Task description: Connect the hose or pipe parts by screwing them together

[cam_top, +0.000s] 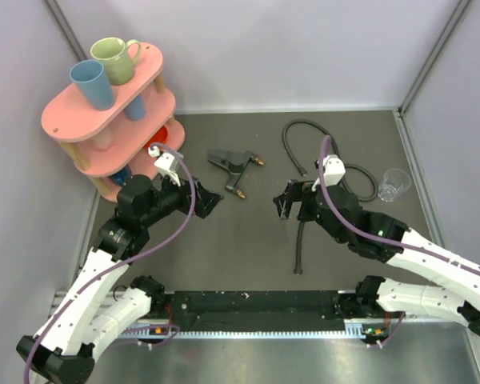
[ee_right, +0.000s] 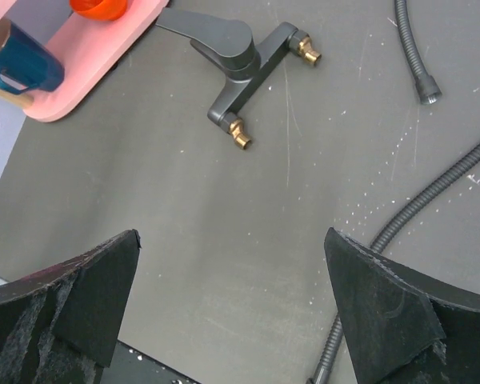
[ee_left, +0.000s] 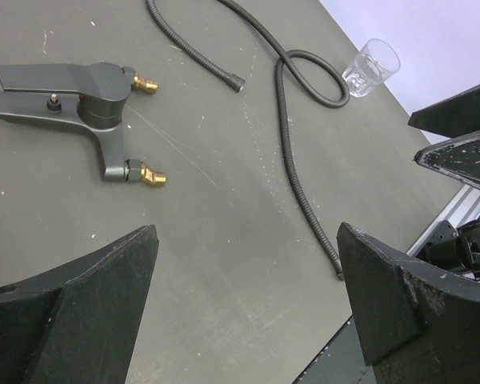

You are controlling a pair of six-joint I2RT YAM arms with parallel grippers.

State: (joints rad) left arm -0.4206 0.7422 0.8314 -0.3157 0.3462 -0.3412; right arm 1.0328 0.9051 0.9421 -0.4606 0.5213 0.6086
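Observation:
I need to move my open right gripper outward next and then down onto the collar of the hose end (cam_top: 304, 172) beside the fitting (cam_top: 234, 164). The hose end is lying loose on the tabletop.
The dark grey forked fitting (cam_top: 234, 164) with small brass threaded ends lies flat on the table between the two arms, also seen in the left wrist view (ee_left: 96, 96) and the right wrist view (ee_right: 240, 56). The long thin dark hose (cam_top: 301, 248) loops at the back right and runs toward the near edge; its ribbed length shows in both wrist views (ee_left: 284, 120) (ee_right: 432, 196). My left gripper (cam_top: 210, 202) (ee_left: 246, 240) hovers open, near-left of the fitting. My right gripper (cam_top: 282, 206) (ee_right: 232, 240) hovers open beside the hose, right of the fitting. Neither holds anything.
A pink three-tier rack (cam_top: 104, 112) with a blue cup (cam_top: 92, 84) and a green mug (cam_top: 116, 60) stands at the back left. A clear glass (cam_top: 394, 186) (ee_left: 370, 68) sits at the right by the hose loop. Grey walls enclose the table.

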